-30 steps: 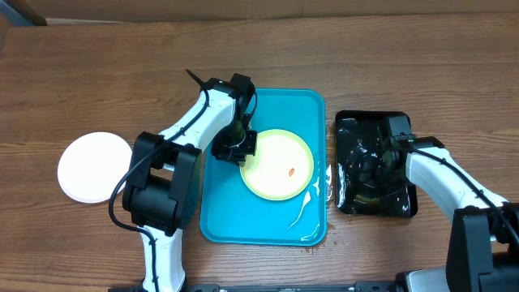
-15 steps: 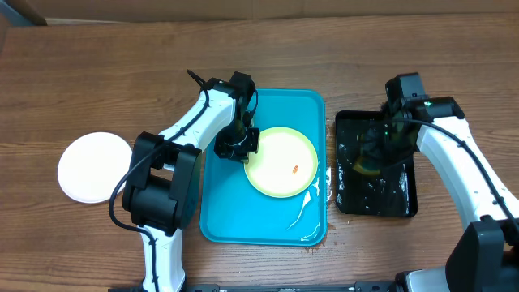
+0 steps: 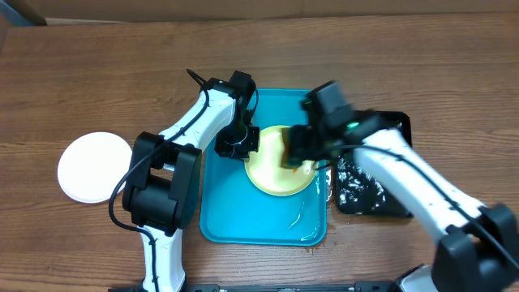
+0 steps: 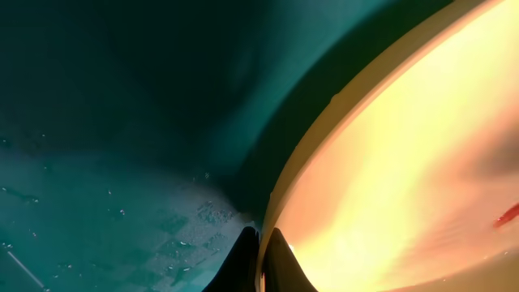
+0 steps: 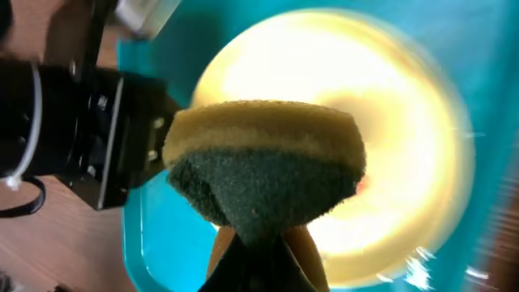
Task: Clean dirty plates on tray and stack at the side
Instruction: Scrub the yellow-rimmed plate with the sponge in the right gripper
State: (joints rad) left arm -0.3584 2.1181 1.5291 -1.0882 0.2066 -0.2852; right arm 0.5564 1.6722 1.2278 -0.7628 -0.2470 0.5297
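Observation:
A red smear shows, so I should next sweep my right gripper across the plate, past the plate's rim and down into the black tray to release the sponge.
A pale yellow-green plate lies in the turquoise tray. My left gripper is shut on its left rim. In the left wrist view the gripper has one fingertip on each side of the plate edge, and a red smear shows at the far right. My right gripper hangs over the plate, shut on a yellow-and-green sponge. The sponge covers the middle of the plate in the right wrist view, above the gripper. A white plate rests on the table at the left.
A black tray, wet and glossy, sits right of the turquoise tray, partly under my right arm. Water streaks lie on the turquoise tray's front right. The table is brown wood.
My right arm has lifted the sponge off the black tray and swung left over the yellow-green plate. The left arm holds still on the plate's rim.

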